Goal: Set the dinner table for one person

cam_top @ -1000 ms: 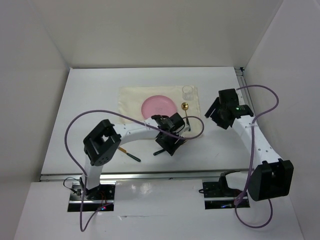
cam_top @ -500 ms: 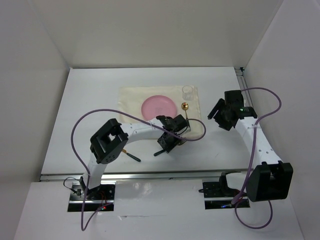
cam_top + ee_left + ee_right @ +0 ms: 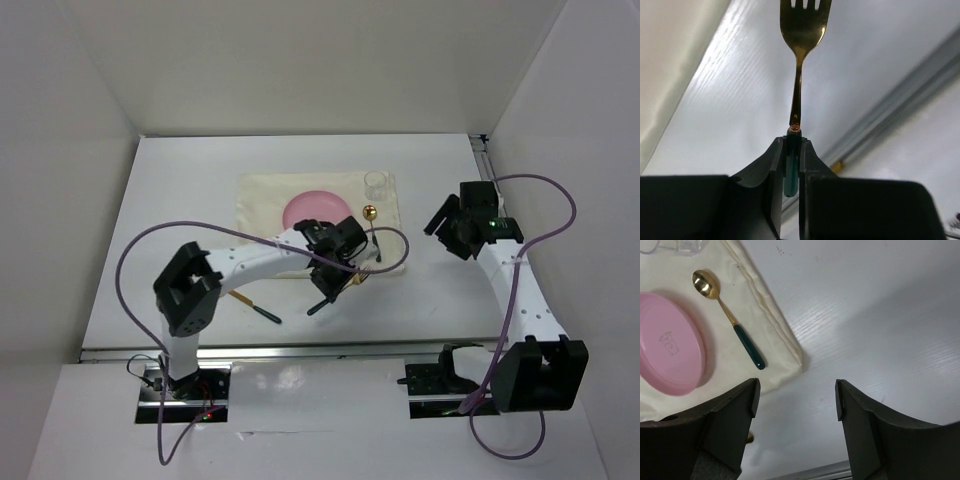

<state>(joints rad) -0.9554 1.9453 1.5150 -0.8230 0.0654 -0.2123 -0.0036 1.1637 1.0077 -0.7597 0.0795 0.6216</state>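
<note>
My left gripper swings outward and to the left in the top view next. It lowers the fork (image 3: 356,279) onto the mat's empty side, since the spoon fills the other side.
A fork (image 3: 799,30) with gold tines and a dark green handle is clamped by its handle in my left gripper (image 3: 792,142), just off the near right corner of the cream mat (image 3: 262,200) on the dinner table (image 3: 180,200). From above, the fork (image 3: 356,279) shows beside the left gripper (image 3: 338,284). On the mat sit a pink plate (image 3: 312,208), a gold spoon (image 3: 371,214) and a clear glass (image 3: 377,183). My right gripper (image 3: 797,390) hangs open and empty over bare table to the right of the mat (image 3: 765,300), with the spoon (image 3: 730,320) and plate (image 3: 667,345) ahead of it.
A knife (image 3: 256,308) with a gold blade and dark handle lies on the table near the front edge, left of the left gripper. A metal rail (image 3: 900,95) runs along the table's front edge. White walls close in the table's back and sides.
My left gripper has shut on the fork's handle, and its arm has swung its elbow to the left. The right arm has drawn back a little to the right.
</note>
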